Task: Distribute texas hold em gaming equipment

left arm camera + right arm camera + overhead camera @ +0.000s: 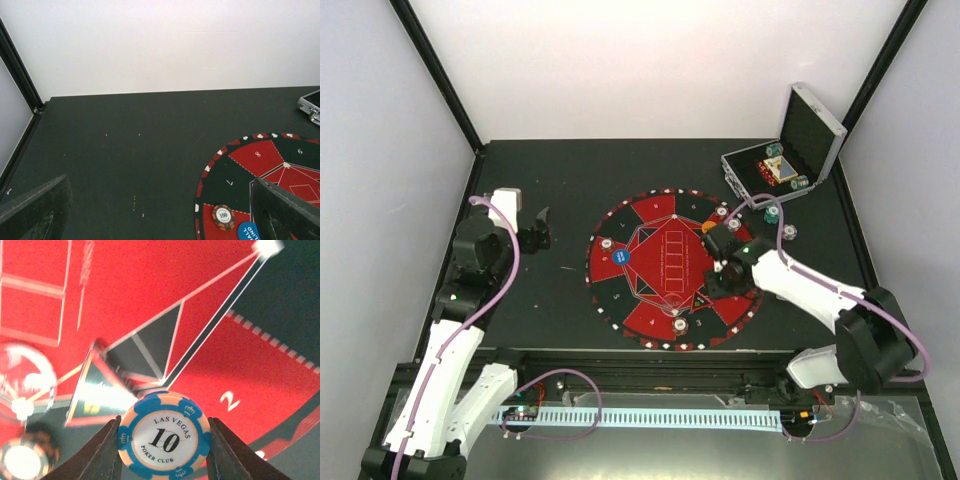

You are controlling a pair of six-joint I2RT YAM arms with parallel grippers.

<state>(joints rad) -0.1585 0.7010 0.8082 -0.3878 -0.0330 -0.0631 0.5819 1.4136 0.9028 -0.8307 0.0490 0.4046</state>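
The robot's right gripper should move back and down past the triangle marker and let go of the chip on the dark sector [701, 322] [76, 450], since it is bare beside the orange-and-black chip stack.
My right gripper [164, 441] is shut on a blue-and-cream poker chip [164, 436] marked 10, held on edge between the two fingers above the red-and-black mat [210, 340], near the sector numbered 2. In the top view this gripper [725, 262] hangs over the mat's right half. The black triangle marker [701, 300] lies just below it, also seen in the right wrist view [95, 395]. On the mat lie a blue disc [627, 256], an orange disc [709, 227] and single chips [605, 243] [679, 313]. My left gripper [535, 228] stands open and empty over bare table left of the mat.
The silver case [790, 150] stands open at the back right with chips inside. A teal chip [772, 213] and a white chip [790, 233] lie on the table between case and mat. The left wrist view shows a 100 chip [223, 216] beside the blue disc [248, 232].
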